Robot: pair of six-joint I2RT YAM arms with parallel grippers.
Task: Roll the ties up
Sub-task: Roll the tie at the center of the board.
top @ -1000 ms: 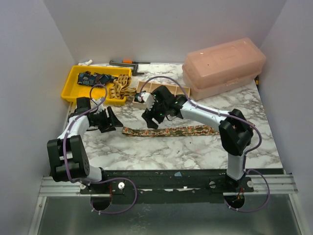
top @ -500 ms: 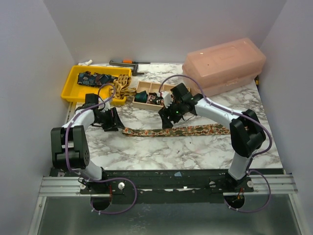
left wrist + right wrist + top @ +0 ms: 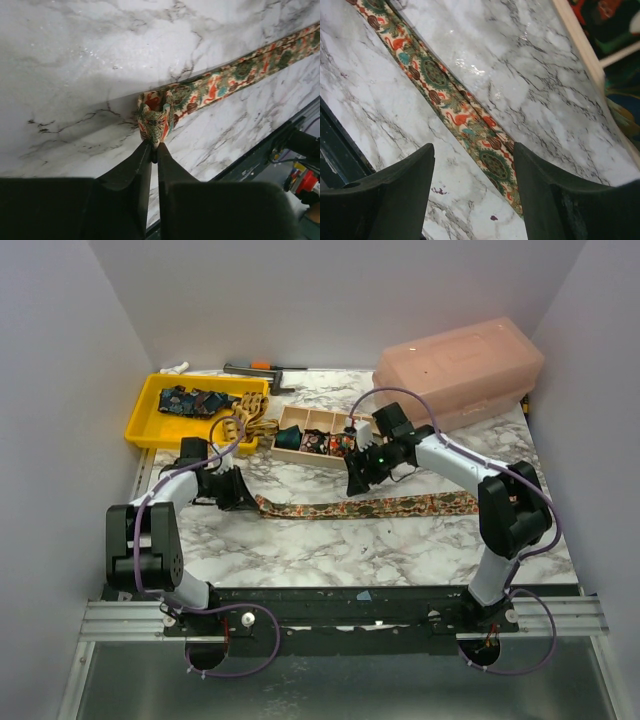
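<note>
The tie's length runs to the right in the top view. My left gripper should next move that way and let go of the tie's tip on the tie's flat part (image 3: 332,510) (image 3: 265,62).
A long olive-brown patterned tie (image 3: 370,507) lies flat across the marble table, running left to right. My left gripper (image 3: 240,496) sits at its left end and is shut on the tip. In the left wrist view the pinched end (image 3: 155,116) stands up folded between my left gripper's (image 3: 154,148) tips, and the rest of the tie trails off to the upper right. My right gripper (image 3: 358,480) hovers open over the tie's middle. The right wrist view shows the tie (image 3: 447,97) passing diagonally under my right gripper (image 3: 472,150), untouched.
A yellow tray (image 3: 140,427) at the back left holds a dark blue tie (image 3: 190,400) and a tan one (image 3: 250,418). A wooden compartment box (image 3: 283,452) holds rolled ties (image 3: 318,443). A pink lidded box (image 3: 460,370) stands back right. White walls enclose the table.
My left gripper has shut on the tie's left end. The right arm has moved rightward along the tie, and the tie has slid a little to the right.
</note>
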